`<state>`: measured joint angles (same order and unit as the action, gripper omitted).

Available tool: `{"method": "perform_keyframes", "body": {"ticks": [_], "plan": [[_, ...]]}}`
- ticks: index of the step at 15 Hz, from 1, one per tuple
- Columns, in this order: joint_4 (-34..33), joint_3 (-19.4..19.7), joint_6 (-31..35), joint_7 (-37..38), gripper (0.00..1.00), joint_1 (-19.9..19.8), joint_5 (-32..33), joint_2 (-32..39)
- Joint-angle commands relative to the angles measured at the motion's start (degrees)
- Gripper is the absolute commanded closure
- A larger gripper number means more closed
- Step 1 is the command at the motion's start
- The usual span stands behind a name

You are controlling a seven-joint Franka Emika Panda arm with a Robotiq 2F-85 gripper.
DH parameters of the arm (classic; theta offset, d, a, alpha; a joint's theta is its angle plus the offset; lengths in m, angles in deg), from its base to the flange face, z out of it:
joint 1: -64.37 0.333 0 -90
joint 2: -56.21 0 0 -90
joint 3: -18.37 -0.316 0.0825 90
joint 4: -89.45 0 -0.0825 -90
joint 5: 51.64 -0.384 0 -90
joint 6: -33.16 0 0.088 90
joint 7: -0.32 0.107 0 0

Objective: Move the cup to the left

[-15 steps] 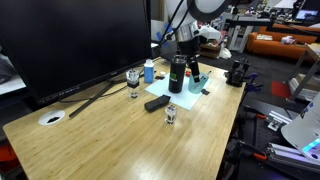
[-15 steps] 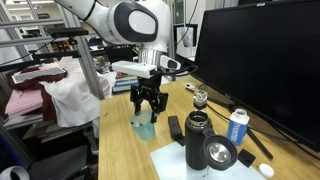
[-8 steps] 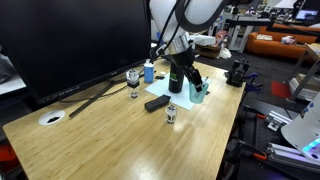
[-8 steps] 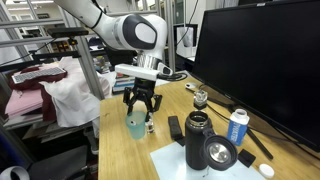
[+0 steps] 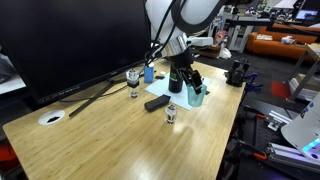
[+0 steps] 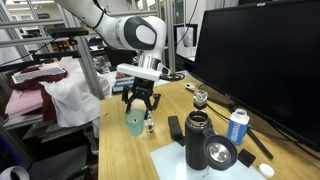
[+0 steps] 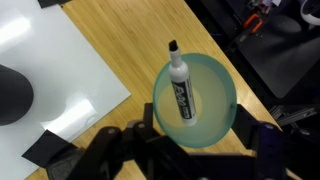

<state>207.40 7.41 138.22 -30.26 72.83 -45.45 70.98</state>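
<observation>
My gripper needs to turn next, then bring the cup to the wood along the table's edge, away from the white sheet, and lower it.
The light-teal translucent cup is held in my gripper, which is shut on it. In the wrist view the cup fills the middle between the black fingers, with a marker standing inside it. The cup also shows in an exterior view under my gripper, just above the wooden table near its edge. The tall black bottle stands on a white sheet close by.
A clear stemmed glass, a blue-and-white can, a black remote and a small jar are on the table. A large monitor stands behind. A white round cap lies by the bottle.
My gripper has carried the cup away from the white sheet and the black bottle, along the table's edge. In the last half second it barely moved.
</observation>
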Motion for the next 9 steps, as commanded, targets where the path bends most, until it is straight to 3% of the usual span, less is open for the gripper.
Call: {"method": "perform_keyframes", "body": {"ticks": [1,2,3,9], "plan": [[-0.14,-0.32,-0.15,0.07,0.23,-0.27,0.05,0.08],[-0.14,-0.32,-0.16,0.06,0.23,-0.27,0.05,0.08],[-0.14,-0.32,-0.16,0.06,0.48,-0.27,0.05,0.08],[1.51,-4.64,-0.90,0.25,0.48,5.22,5.91,4.42]]}}
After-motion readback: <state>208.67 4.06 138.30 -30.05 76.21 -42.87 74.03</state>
